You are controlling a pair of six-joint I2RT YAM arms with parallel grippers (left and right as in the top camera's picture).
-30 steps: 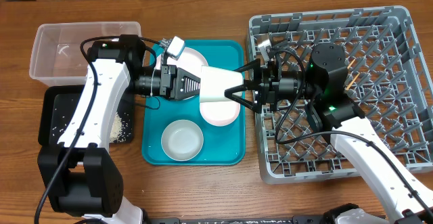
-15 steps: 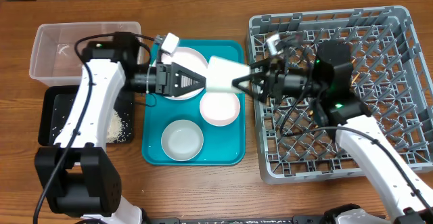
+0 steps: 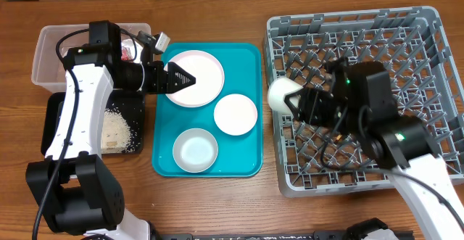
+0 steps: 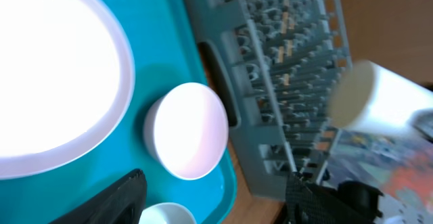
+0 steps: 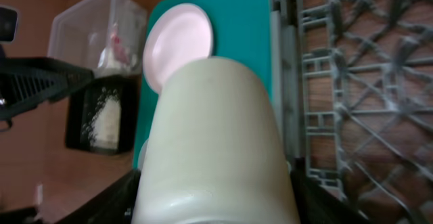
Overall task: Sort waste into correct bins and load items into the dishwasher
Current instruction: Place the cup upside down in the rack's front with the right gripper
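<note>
My right gripper will next move back and down and let go of the cup (image 3: 279, 93) at the rack's near tray-side corner (image 3: 301, 170), because that corner is empty and lies below and back from the gripper.
A white cup (image 3: 279, 93) lies on its side in my right gripper (image 3: 296, 101), which is shut on it above the left edge of the grey dishwasher rack (image 3: 406, 22). In the right wrist view the cup (image 5: 216, 129) fills the space between the two dark fingers (image 5: 111, 200). My left gripper (image 3: 187, 78) stands open and empty over the white plate (image 3: 203, 69) on the teal tray (image 3: 250, 59). An upturned small bowl (image 3: 235, 114) and an upright bowl (image 3: 196, 150) also sit on the tray. The left wrist view shows the plate (image 4: 54, 82), the small bowl (image 4: 186, 129) and the cup (image 4: 385, 102).
A clear plastic bin (image 3: 51, 51) with a bit of waste stands at the back left. In front of it, under my left arm, is a black bin (image 3: 58, 124) holding rice. The rack's pegs (image 3: 377, 59) stand upright across its floor.
My left gripper opened off the cup and drew back left over the plate. My right gripper carried the cup right, from above the tray to the rack's left edge.
</note>
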